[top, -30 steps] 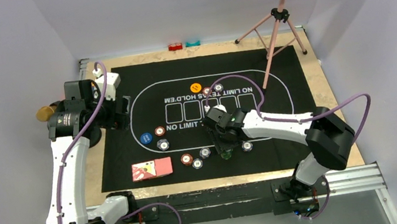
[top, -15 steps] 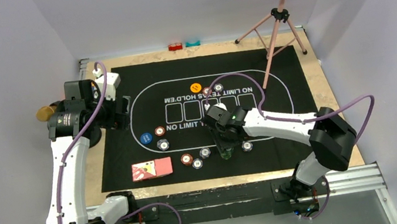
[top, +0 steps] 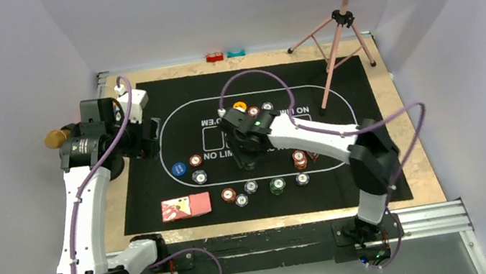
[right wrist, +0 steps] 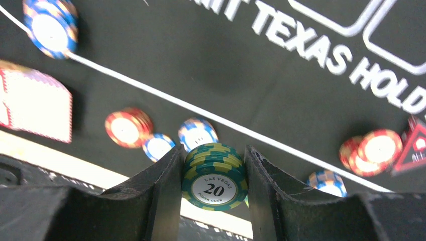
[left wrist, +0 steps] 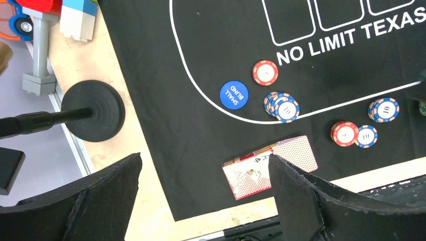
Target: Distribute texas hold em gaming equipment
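I need to move my right gripper left in the top view next, lower it and let go, because the mat beside the blue disc's red chips is bare there, to the left of the gripper.
My right gripper is shut on a short stack of green poker chips marked 20, held above the black mat; from above it hangs over the printed oval. A stack of green chips lies in the near row with blue-white chips and a red stack. A red stack and a red triangle marker sit to the right. The blue disc, an orange disc and pink-backed cards lie on the mat. My left gripper is open, high over the mat's left corner.
A black microphone stand base and toy bricks sit on the wood left of the mat. A pink tripod stands at the back right. Small red and teal blocks lie by the back wall.
My right gripper closed on green chips in the near row, then lifted and swung left and away over the oval with them. Several green chips stayed behind. The left arm has not moved.
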Motion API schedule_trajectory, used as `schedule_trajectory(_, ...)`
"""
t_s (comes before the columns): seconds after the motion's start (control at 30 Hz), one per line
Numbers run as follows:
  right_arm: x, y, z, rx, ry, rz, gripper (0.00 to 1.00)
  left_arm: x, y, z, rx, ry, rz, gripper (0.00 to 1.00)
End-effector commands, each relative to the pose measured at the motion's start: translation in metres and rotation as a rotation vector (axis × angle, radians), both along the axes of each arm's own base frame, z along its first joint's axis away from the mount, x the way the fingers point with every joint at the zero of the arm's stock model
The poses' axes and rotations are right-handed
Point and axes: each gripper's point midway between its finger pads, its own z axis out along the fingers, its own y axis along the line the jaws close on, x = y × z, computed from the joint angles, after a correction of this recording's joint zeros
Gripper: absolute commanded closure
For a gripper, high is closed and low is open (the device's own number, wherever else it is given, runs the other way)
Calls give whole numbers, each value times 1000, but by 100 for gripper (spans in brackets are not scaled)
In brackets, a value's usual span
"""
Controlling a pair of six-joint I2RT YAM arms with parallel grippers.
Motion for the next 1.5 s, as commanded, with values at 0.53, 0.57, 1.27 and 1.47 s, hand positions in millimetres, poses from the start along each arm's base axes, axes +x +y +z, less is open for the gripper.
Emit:
schedule_trajectory(0.53, 87, 147, -47, 85, -16, 145, 84, 12, 0, 2, -14, -47, 6, 0)
schedule_trajectory(0.57, 88, 147, -48, 86, -16, 145, 84, 12, -1, 2, -16, -47, 4, 0)
schedule_trajectory(1.27, 75, 159, -67, 113, 64, 181, 46, 10, 0, 4, -10, -61, 5, 0)
schedule_trajectory(1.47, 77, 159, -50, 127, 43, 192, 38, 7, 0, 4, -10, -54, 5, 0)
